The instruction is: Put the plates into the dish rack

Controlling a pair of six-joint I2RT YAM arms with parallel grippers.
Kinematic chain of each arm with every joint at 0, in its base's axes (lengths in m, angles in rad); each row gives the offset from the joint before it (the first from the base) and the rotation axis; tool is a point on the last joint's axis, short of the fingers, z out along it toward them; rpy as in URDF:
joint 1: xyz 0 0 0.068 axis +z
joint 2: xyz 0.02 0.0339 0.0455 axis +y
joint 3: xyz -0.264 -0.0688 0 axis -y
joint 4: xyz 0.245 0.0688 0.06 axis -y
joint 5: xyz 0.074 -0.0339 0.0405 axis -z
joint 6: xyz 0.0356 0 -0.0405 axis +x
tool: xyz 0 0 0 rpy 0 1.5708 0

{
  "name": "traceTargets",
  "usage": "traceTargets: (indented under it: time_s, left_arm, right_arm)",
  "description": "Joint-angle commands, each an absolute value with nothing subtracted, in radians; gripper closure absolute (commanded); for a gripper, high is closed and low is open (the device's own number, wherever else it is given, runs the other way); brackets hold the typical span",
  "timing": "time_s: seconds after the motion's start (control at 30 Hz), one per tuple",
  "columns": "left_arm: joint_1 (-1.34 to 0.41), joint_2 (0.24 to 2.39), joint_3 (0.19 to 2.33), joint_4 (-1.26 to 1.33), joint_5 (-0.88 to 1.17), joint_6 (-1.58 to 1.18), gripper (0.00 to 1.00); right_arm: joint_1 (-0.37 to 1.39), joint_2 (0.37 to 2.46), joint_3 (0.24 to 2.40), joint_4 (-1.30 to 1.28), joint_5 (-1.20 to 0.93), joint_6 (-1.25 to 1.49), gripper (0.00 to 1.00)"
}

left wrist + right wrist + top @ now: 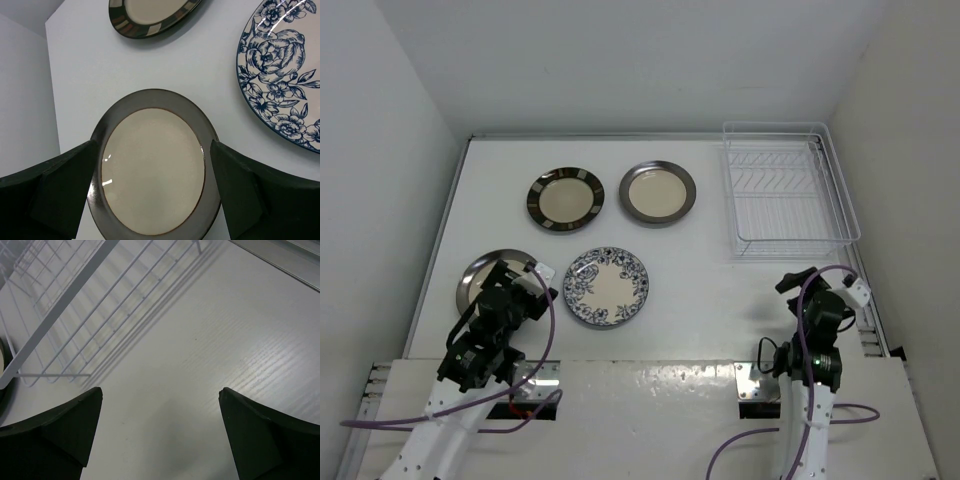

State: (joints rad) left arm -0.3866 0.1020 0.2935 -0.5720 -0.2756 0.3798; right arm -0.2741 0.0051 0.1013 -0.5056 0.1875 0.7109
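I should next swing my right gripper to the left in the top view and down onto the blue floral plate's rack-side rim, since there is only bare table beside it.
Four plates lie flat on the white table. The dark brown striped plate and a silvery-rimmed plate lie at the back. Nearer the arms lies the blue floral plate. A second silvery-rimmed plate is at the left, partly hidden under my left gripper. In the left wrist view that plate lies below the open left gripper, with one finger over each side of its rim and nothing held. The empty dish rack stands at the back right. My right gripper hangs open over bare table just in front of the rack.
White walls close in the table on the left, back and right. The rack sits near the right wall. A metal rail with both arm bases runs along the near edge. The striped plate and the floral plate show beyond the left fingers.
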Motion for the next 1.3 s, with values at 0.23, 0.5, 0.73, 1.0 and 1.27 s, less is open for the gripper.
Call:
traceTargets:
  time_s: [0.23,0.5,0.73,1.0,1.27]
  left_arm:
    - [-0.383,0.198,0.445,-0.54,-0.051,0.541,0.0]
    - [-0.383,0.944,0.946,-0.659,-0.042,0.404,0.07]
    - [-0.364,1.254,1.316,-0.889,0.178,0.285,0.07]
    - [-0.203,1.368,1.428,-0.943,0.322,0.267,0.07]
    - [-0.062,1.347,1.284,-0.845,0.296,0.219,0.06]
  right_arm:
    - [-0.272,0.235,0.355,-0.228,0.016,0.582,0.0]
    - [0.12,0.995,1.251,-0.506,-0.072,0.367,0.0]
    - [0.583,1.288,1.206,-0.497,-0.084,0.336,0.0]
    - [0.588,1.454,0.847,0.028,-0.212,0.678,0.4]
    - [0.528,1.744,0.744,0.356,-0.487,0.833,0.22]
